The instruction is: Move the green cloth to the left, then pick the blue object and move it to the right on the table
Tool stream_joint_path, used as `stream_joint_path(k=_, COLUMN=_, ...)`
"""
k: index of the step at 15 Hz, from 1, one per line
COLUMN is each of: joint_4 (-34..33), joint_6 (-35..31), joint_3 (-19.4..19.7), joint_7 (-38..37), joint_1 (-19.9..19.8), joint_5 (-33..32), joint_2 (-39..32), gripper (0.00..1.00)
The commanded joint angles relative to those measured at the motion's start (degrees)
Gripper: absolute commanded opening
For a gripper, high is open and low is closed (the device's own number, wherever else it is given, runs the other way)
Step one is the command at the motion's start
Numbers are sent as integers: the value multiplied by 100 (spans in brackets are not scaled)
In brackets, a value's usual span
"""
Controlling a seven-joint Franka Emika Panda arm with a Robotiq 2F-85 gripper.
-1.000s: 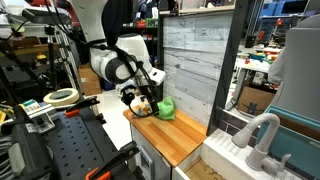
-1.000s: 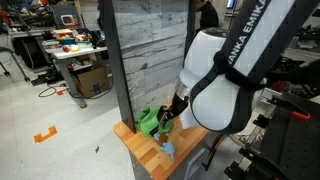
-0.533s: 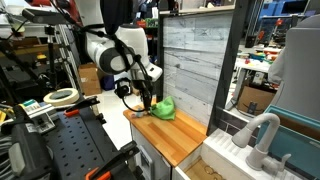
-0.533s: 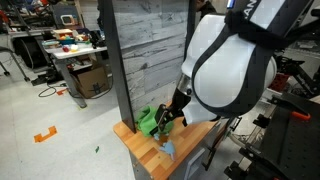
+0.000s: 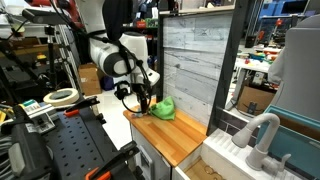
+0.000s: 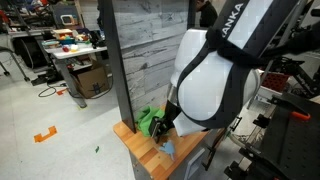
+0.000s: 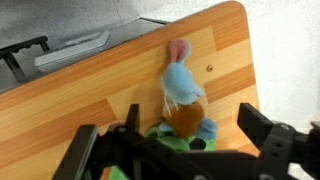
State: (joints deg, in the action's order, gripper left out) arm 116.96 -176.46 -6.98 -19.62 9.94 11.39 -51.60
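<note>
The gripper moves down around the blue toy's body next, since its open fingers already stand on either side of the toy.
The blue object [image 7: 182, 88] is a small blue plush toy with a brown belly and a pink tip. It lies on the wooden table [image 7: 90, 100], and its lower end rests against the green cloth [image 7: 163, 133]. My gripper [image 7: 174, 138] is open, with one finger on each side of the toy's lower end, just above it. In both exterior views the green cloth [image 5: 166, 108] [image 6: 148, 122] lies bunched by the grey plank wall. The gripper [image 5: 144, 103] [image 6: 164, 129] hangs beside the cloth. The blue toy [image 6: 166, 150] shows at the table's edge.
A grey wood-plank wall [image 5: 195, 55] stands directly behind the table. The wooden table [image 5: 175, 138] is small, with edges close on all sides. A white sink and tap [image 5: 255, 140] stand beyond one end. A black perforated bench [image 5: 60, 150] with tape rolls is nearby.
The arm's upper joints shifted a little sideways. The gripper stayed low by the cloth and the toy, and it stayed open. The cloth and the toy have not moved.
</note>
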Motion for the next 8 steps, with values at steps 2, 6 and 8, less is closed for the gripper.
stream_joint_path(k=2, joint_4=-720, joint_6=0, joint_3=240, joint_7=-134, joint_1=460, joint_5=181, joint_2=-612, gripper=100)
stream_joint_path(k=6, joint_4=-1110, joint_6=-99, joint_3=477, joint_7=-322, joint_1=781, joint_5=312, joint_2=-963, gripper=66)
stream_joint_path(k=8, joint_4=-1231, joint_6=-47, joint_3=534, joint_7=-396, joint_1=833, joint_5=369, joint_2=-1042, gripper=49)
